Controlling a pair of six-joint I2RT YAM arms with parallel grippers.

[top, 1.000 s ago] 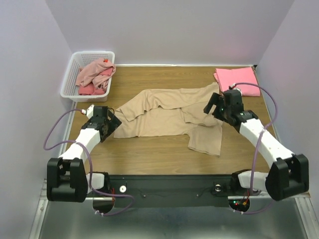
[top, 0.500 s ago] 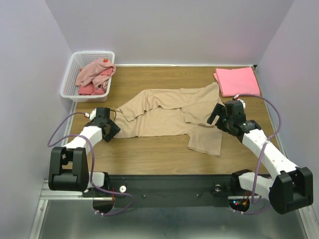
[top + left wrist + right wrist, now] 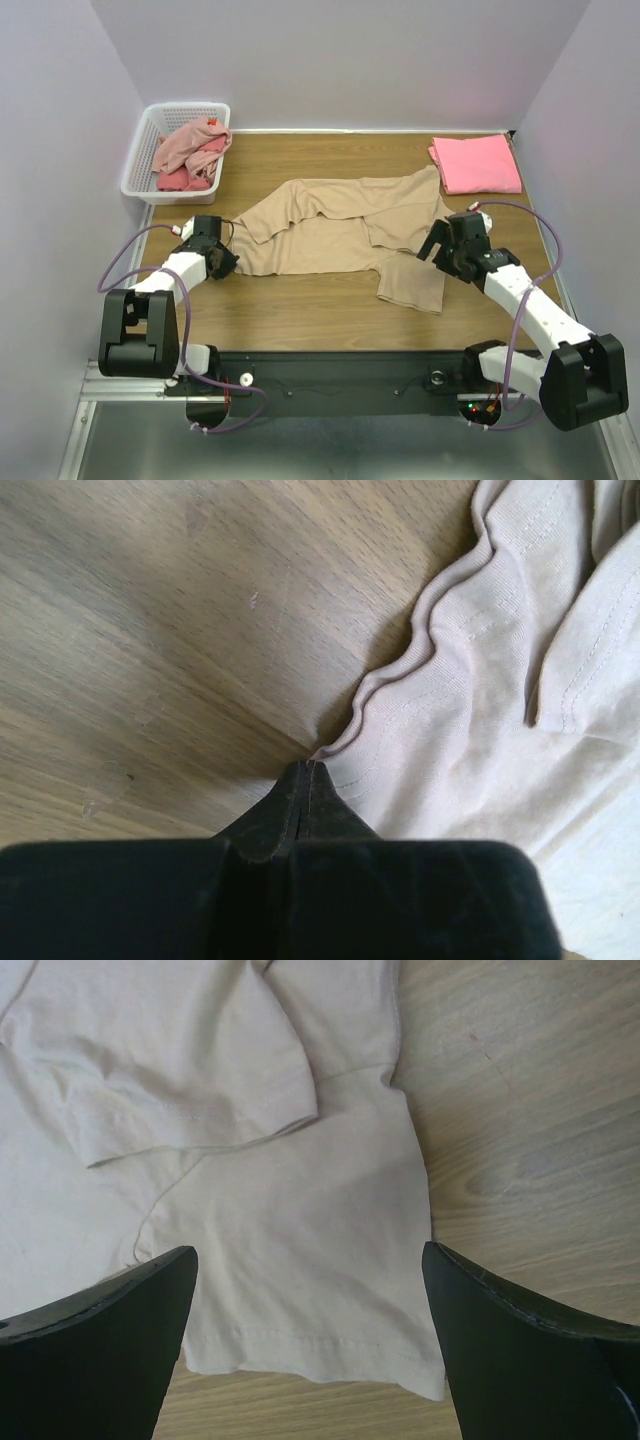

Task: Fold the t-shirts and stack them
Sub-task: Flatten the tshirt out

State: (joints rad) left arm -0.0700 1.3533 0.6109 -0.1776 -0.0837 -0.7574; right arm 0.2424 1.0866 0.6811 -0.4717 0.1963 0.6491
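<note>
I need to move my right gripper back and down next and close it on the flap's near outer corner [image 3: 438, 310] [image 3: 430, 1388], because that corner is below the gripper and nearer my base, with bare wood along its edge.
A large beige t-shirt [image 3: 330, 230] lies spread and rumpled across the middle of the wooden table. My left gripper [image 3: 228, 262] is down at the shirt's left edge. In the left wrist view its fingertips [image 3: 308, 768] are shut together on the hem of the beige t-shirt [image 3: 480, 700], and the cloth ripples toward them. My right gripper [image 3: 437, 250] hovers open over the shirt's right lower flap, its jaws wide either side of the beige t-shirt [image 3: 290, 1210]; the right gripper [image 3: 308, 1250] holds nothing. A salmon-pink t-shirt [image 3: 476, 163] lies folded at the back right.
A white lattice basket [image 3: 140, 165] stands at the back left, holding a dusty-pink t-shirt [image 3: 190, 143] and a red one [image 3: 185, 178]. Bare wood [image 3: 300, 310] runs along the near edge of the table. Walls close in both sides and the back.
The left arm lowered to the beige shirt's left edge and its gripper closed there. The right arm drew back toward the near side and now hangs over the shirt's right flap, still open.
</note>
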